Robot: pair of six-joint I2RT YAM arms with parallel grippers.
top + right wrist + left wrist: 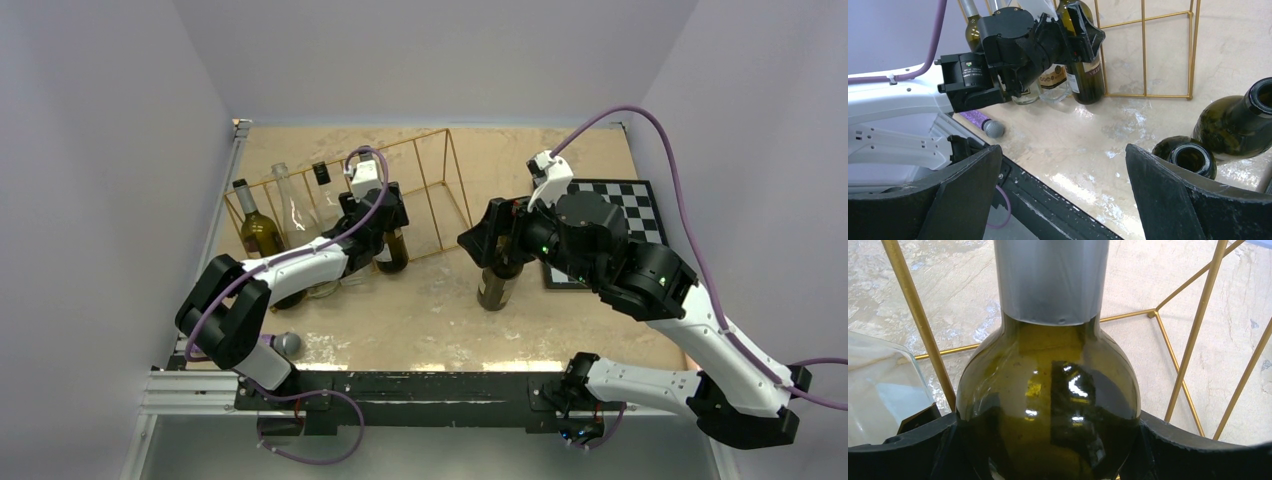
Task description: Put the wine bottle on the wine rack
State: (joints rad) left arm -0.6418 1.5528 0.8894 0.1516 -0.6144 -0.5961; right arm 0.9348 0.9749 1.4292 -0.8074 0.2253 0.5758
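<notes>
The robot's right gripper needs to turn and move next toward the nearer dark green bottle's neck [1190,159], off to the right in the wrist view, and go down around the neck.
My left gripper [385,228] is shut on an olive-green wine bottle [1048,385] with a silver foil neck, its fingers [1193,450] gripping just below the shoulder. The bottle [393,252] stands upright at the front edge of the gold wire wine rack [430,175], with gold wires [923,330] on both sides of it. The right wrist view shows this bottle [1085,75] with its base at table level. My right gripper [1063,150] is open and empty, hovering by two open-mouthed dark green bottles [1193,157] [1243,125] at mid-table [497,285].
Three more bottles, a dark one [257,228] and two clear ones [288,205], stand in the rack's left slots. A black-and-white chessboard [628,195] lies at the right under my right arm. A purple-handled, grey-tipped object [285,345] lies near the front left rail.
</notes>
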